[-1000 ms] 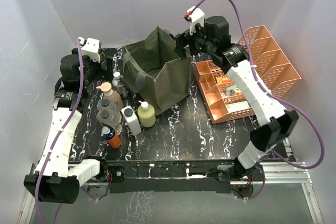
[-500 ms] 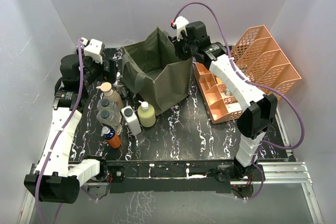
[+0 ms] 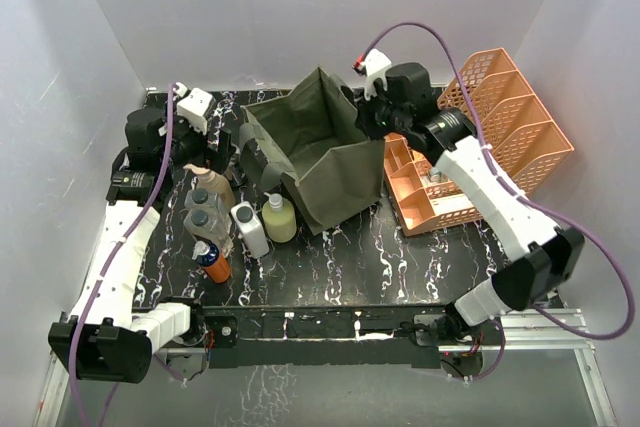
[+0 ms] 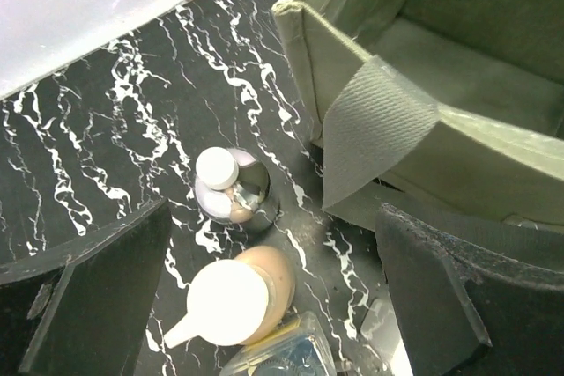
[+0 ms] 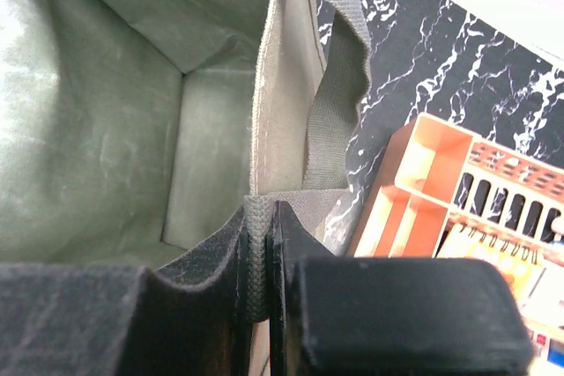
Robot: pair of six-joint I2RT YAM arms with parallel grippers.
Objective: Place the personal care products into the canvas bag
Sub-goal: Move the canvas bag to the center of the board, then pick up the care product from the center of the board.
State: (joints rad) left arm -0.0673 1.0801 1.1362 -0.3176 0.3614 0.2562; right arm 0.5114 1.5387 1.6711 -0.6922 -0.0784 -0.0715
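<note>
The left gripper moves down and eases back around the cap next. Its open fingers are still above the tan bottle's beige cap [image 3: 200, 169] [image 4: 227, 302], which is below and slightly back of them.
The olive canvas bag [image 3: 335, 185] stands open in the middle of the table. My right gripper [image 3: 366, 127] is at its right rim, shut on the woven strap handle [image 5: 258, 244], with the bag's inside [image 5: 97, 129] to its left. The personal care products stand in a cluster left of the bag: a tan bottle with beige cap [image 3: 211, 183], two clear ones with black caps [image 3: 206, 215], a white one [image 3: 248, 228], a pale yellow one [image 3: 279, 218] and an orange one [image 3: 213, 261]. My left gripper [image 3: 213, 153] hangs open above the tan bottle [image 4: 236, 295] and a small silvery bottle [image 4: 233, 189].
An orange lattice tray organizer [image 3: 495, 132] with small items sits right of the bag, close to my right arm, and shows again as the orange tray organizer [image 5: 421, 184]. The bag's near wall and strap [image 4: 374, 125] lie just right of my left gripper. White walls enclose the table.
My right gripper has shut on the bag's strap, and the bag has shifted a little right and toward the near edge. My left gripper has moved right, over the bottles.
</note>
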